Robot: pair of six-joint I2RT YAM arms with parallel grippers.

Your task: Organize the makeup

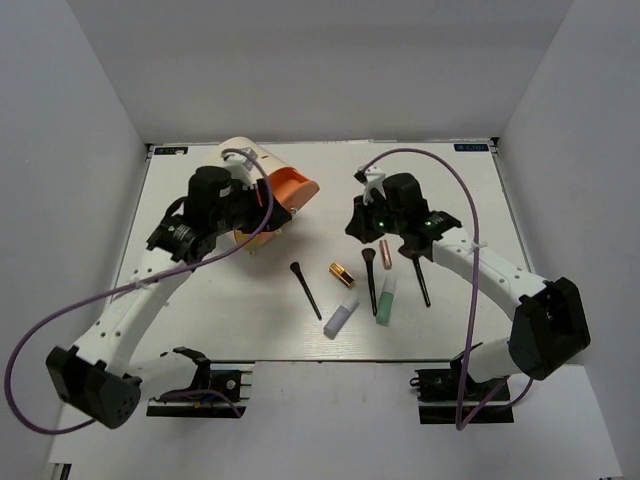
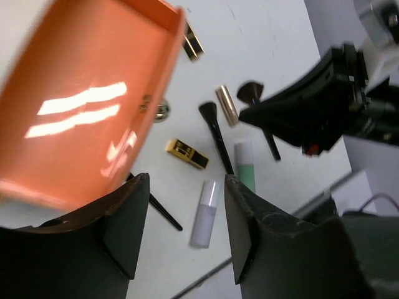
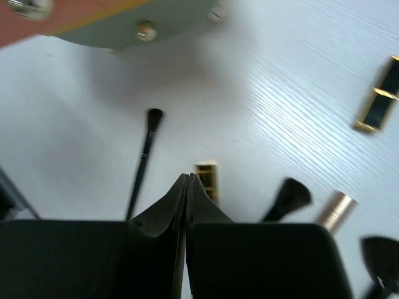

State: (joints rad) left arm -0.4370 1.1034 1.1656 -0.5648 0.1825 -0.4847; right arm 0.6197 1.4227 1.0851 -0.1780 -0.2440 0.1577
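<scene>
My left gripper moves back, to the right in the top view, and down around the pale lavender tube [image 1: 341, 314] [image 2: 204, 213] next, as it lies by the near table edge.
The makeup lies loose on the white table [image 1: 200, 320]: a thin black brush [image 1: 305, 290], a gold-and-black lipstick [image 1: 342, 274], a second brush [image 1: 371, 280], a rose-gold tube [image 1: 384, 253], a mint green tube [image 1: 386, 300], a lavender tube [image 1: 340, 320] and a third brush [image 1: 420, 280]. My left gripper [image 2: 186, 180] is open beside the orange-fronted container [image 2: 87, 93], nothing between its fingers; the lavender tube [image 2: 204, 213] shows on the table beneath the gap. My right gripper [image 3: 188, 177] is shut and empty, hovering high above the table. Another lipstick [image 3: 377, 106] lies farther off.
The big cream container with the orange front [image 1: 275, 190] stands on the table at the back left, under my left wrist. White walls enclose the table on three sides. My right arm [image 2: 324, 106] reaches in close to the left one above the makeup.
</scene>
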